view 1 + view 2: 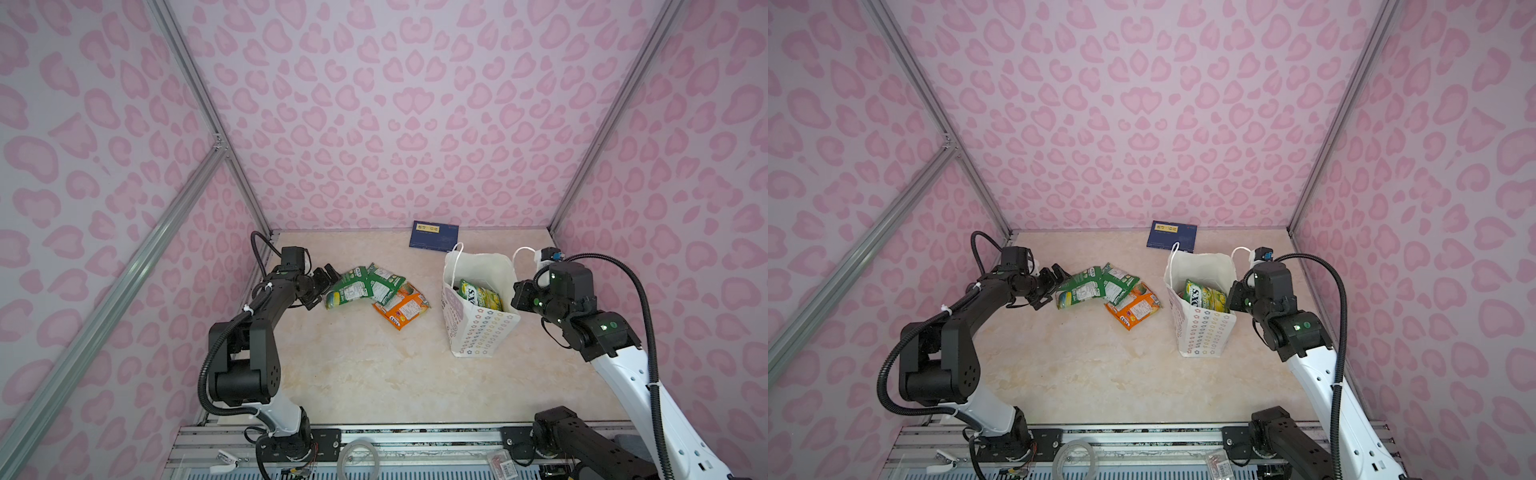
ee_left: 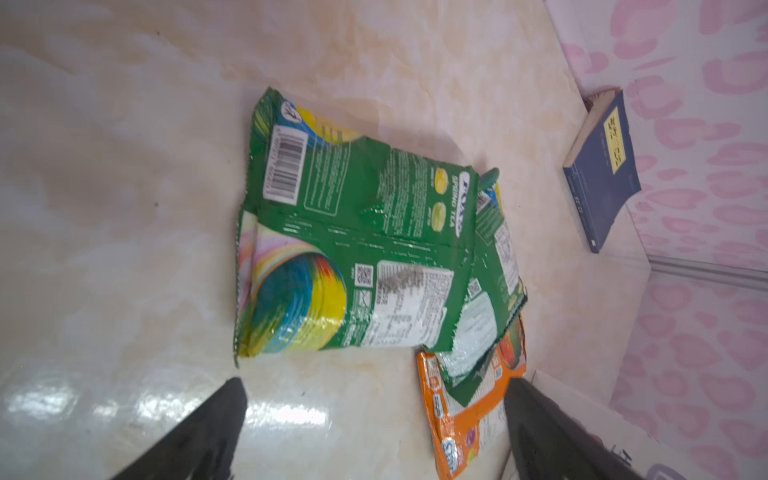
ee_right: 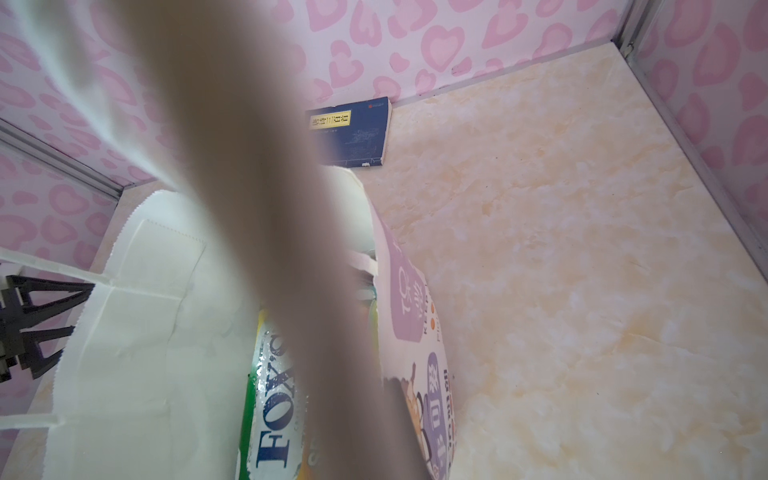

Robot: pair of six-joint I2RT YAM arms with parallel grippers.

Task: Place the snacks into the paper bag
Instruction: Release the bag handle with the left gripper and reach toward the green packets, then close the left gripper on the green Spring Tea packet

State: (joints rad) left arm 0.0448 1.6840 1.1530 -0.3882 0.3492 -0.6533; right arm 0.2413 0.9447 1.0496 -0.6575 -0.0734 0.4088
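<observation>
My left gripper will next lower its open fingers onto the barcode end of the green pouch and close. That end is below it, clear of the other snacks.
Three snacks lie overlapping on the table left of centre: a green pouch (image 1: 349, 289) (image 1: 1079, 286) (image 2: 353, 232), a second green one (image 1: 384, 282) (image 2: 494, 257) and an orange one (image 1: 401, 309) (image 1: 1133, 309) (image 2: 461, 419). My left gripper (image 1: 328, 276) (image 1: 1057, 276) (image 2: 376, 384) hovers open just left of them, holding nothing. The white paper bag (image 1: 482, 332) (image 1: 1204, 332) (image 3: 137, 332) stands upright to the right, with a Fox's pouch (image 1: 480, 295) (image 3: 278, 415) inside. My right gripper (image 1: 517, 297) (image 1: 1235, 297) is shut on the bag's right rim; its fingers are hidden in the right wrist view.
A dark blue book (image 1: 433, 236) (image 1: 1172, 237) (image 2: 602, 174) (image 3: 353, 137) leans at the back wall behind the bag. Pink patterned walls with metal posts close in three sides. A metal rail with a tape roll (image 1: 358, 459) runs along the front.
</observation>
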